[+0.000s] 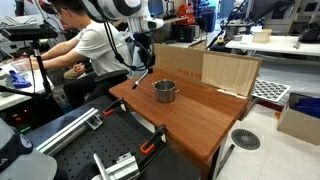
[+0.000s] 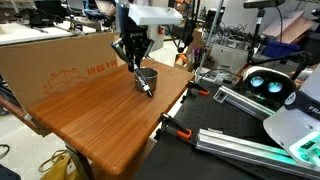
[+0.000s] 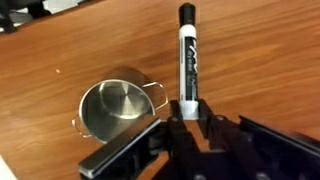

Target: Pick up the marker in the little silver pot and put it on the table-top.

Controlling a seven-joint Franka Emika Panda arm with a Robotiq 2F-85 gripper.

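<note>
Next, my gripper will ease down and away from the silver pot [image 1: 165, 92] and release the marker on the bare tabletop beside it, since that spot below my gripper lies empty.
My gripper [image 3: 187, 112] is shut on the marker [image 3: 187, 55], a white pen with a black cap that sticks out past the fingertips. The little silver pot [image 3: 116, 108] stands empty on the reddish-brown table-top [image 3: 260, 60], just left of the marker in the wrist view. In both exterior views the gripper [image 1: 141, 68] [image 2: 136, 70] hangs above the table-top [image 1: 190, 115] [image 2: 90, 125] beside the pot [image 1: 165, 92] [image 2: 147, 76], with the marker [image 2: 146, 85] [image 1: 139, 79] slanting down from the fingers.
A pale upright wooden board [image 1: 228, 72] and a cardboard box [image 2: 60, 60] stand along the table's back edge. A person [image 1: 85, 45] sits close behind the arm. Clamps [image 2: 178, 128] and metal rails [image 1: 70, 125] lie at the table's side.
</note>
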